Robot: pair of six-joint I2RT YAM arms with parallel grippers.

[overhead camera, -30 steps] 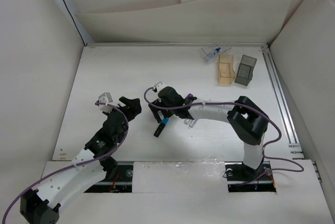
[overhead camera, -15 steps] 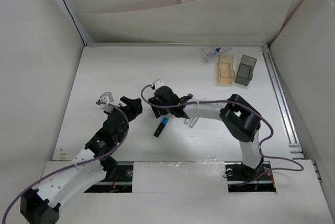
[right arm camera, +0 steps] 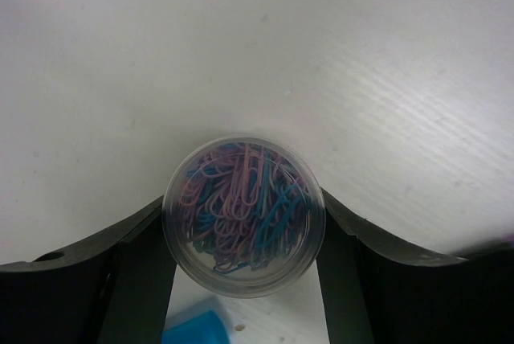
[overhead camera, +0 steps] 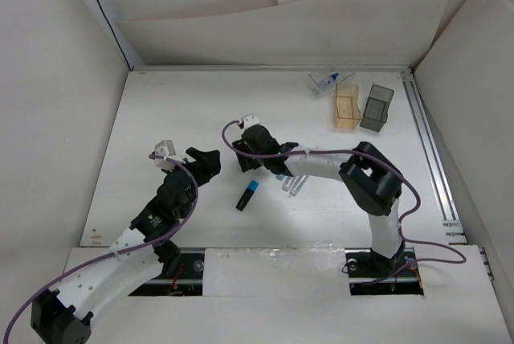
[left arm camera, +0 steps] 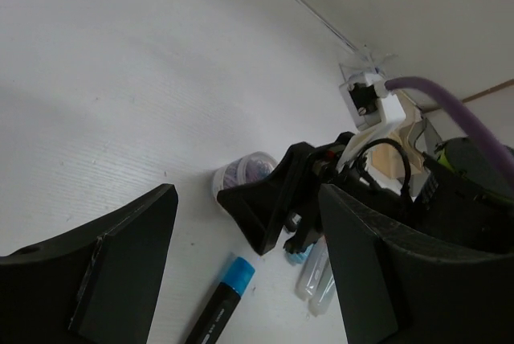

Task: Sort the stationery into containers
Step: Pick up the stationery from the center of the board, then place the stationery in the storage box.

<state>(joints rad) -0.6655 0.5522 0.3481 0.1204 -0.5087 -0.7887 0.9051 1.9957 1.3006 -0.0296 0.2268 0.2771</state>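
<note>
My right gripper is to carry the tub outward and to the right in the top view, over the clear box's far end, and release it where the bottle leaves room.
My right gripper (right arm camera: 243, 203) is shut on a round clear tub of coloured paper clips (right arm camera: 241, 219), its fingers pressed on both sides. In the top view the right gripper (overhead camera: 249, 153) is mid-table. A black marker with a blue cap (overhead camera: 247, 195) lies just in front of it. Two clear-bodied markers (overhead camera: 293, 184) lie to its right. My left gripper (overhead camera: 206, 164) hovers open and empty to the left, facing the tub (left arm camera: 239, 175) and the black marker (left arm camera: 218, 305). The amber box (overhead camera: 347, 106) and the dark grey box (overhead camera: 377, 107) stand at the back right.
A small clear blue-capped bottle (overhead camera: 325, 82) lies by the back wall, left of the amber box. A metal rail (overhead camera: 430, 151) runs along the table's right edge. White walls close in the left, back and right sides.
The right gripper has moved back from above the black marker, towards the rear of the table. The black marker has stayed where it lay. The left gripper has barely shifted.
</note>
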